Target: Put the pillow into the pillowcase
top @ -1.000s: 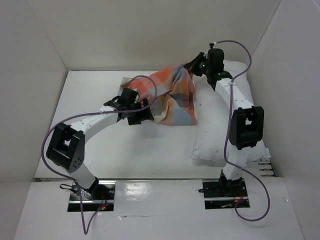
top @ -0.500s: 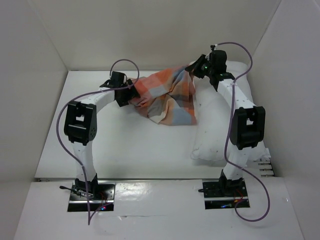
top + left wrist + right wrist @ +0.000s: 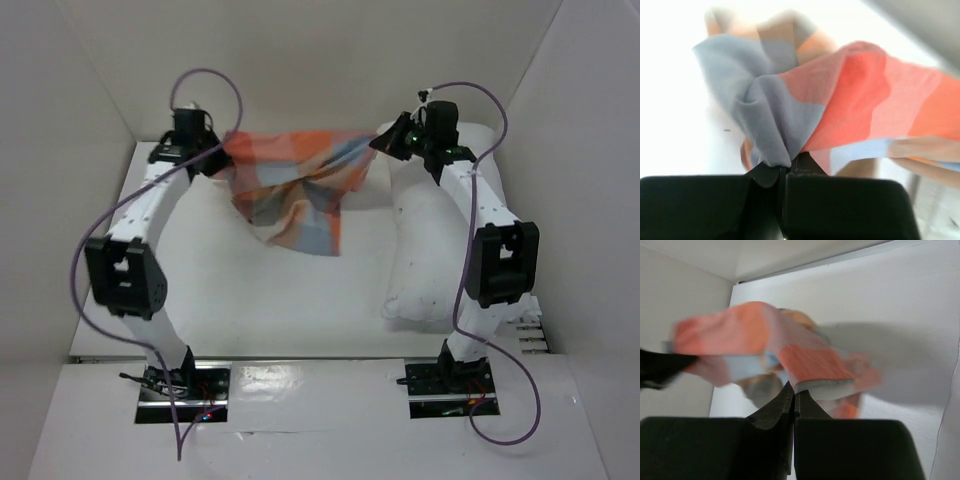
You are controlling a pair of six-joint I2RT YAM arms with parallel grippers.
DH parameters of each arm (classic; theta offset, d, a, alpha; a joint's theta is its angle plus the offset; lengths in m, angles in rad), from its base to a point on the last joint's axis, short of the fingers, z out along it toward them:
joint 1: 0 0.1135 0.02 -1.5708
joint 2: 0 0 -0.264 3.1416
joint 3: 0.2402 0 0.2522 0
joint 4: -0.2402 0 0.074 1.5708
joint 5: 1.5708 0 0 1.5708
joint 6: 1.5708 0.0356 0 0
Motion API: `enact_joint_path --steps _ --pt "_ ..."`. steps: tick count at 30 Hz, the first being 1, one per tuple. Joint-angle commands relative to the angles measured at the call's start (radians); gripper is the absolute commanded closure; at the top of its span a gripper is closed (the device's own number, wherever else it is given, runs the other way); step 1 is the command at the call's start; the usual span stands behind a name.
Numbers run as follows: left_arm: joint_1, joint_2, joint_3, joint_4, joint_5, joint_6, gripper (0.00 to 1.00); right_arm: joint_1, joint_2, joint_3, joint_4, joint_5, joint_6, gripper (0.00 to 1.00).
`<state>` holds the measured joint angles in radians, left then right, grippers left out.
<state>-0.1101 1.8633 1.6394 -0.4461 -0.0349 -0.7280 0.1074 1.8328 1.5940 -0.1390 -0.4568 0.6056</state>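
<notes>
The robot should raise its left gripper, then lower it toward the back of the table and let go of the pillowcase's corner there, because the pillowcase [image 3: 296, 185] still hangs in bunched folds.
The checked pillowcase [image 3: 296, 185] hangs stretched in the air between my two grippers at the back of the table. My left gripper [image 3: 222, 160] is shut on its left corner, and grey and orange folds bunch at the jaws of that gripper [image 3: 785, 167] in the left wrist view. At the right end, my right gripper [image 3: 385, 140] is shut on the other corner, the pillowcase [image 3: 805, 365] pinched at this gripper's tips [image 3: 794, 392]. The plain white pillow [image 3: 440, 250] lies along the table's right side, partly under the right arm.
White walls [image 3: 90, 110] close in the table [image 3: 250, 300] on the left, back and right. Purple cables [image 3: 210, 80] loop off both arms. Both arm bases sit at the near edge.
My left gripper swung from the table's middle to the back left, shut on the pillowcase and lifted it, pulling the cloth taut. The right gripper stayed put.
</notes>
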Motion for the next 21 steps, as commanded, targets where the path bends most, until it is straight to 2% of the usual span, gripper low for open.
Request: enact_joint_path --steps 1,3,6,9,12,16,18,20,21 --pt "0.069 -0.306 0.089 -0.164 -0.025 0.13 1.0 -0.006 -0.141 -0.02 -0.074 -0.063 -0.09 1.0" --pt "0.069 -0.372 0.163 -0.317 -0.039 0.196 1.0 -0.006 -0.211 -0.089 -0.085 -0.063 -0.109 1.0" --pt "0.069 -0.46 0.221 -0.378 -0.059 0.234 1.0 0.003 -0.277 -0.184 -0.062 -0.063 -0.109 1.0" --pt "0.069 -0.442 0.322 -0.44 -0.103 0.256 1.0 0.021 -0.326 -0.206 -0.069 -0.063 -0.133 1.0" --pt "0.069 -0.428 0.353 -0.454 -0.157 0.277 1.0 0.041 -0.375 -0.206 -0.083 -0.054 -0.152 1.0" --pt "0.078 -0.337 0.372 -0.418 -0.204 0.318 1.0 0.051 -0.399 -0.2 -0.074 -0.04 -0.152 1.0" --pt "0.096 -0.218 0.414 -0.395 -0.192 0.331 1.0 0.061 -0.35 -0.171 -0.062 -0.04 -0.142 1.0" --pt "0.15 -0.123 0.442 -0.356 -0.117 0.305 1.0 0.083 -0.269 -0.114 -0.024 -0.031 -0.142 1.0" --pt "0.15 -0.025 0.442 -0.33 -0.126 0.305 1.0 0.096 -0.236 -0.1 -0.004 -0.031 -0.133 1.0"
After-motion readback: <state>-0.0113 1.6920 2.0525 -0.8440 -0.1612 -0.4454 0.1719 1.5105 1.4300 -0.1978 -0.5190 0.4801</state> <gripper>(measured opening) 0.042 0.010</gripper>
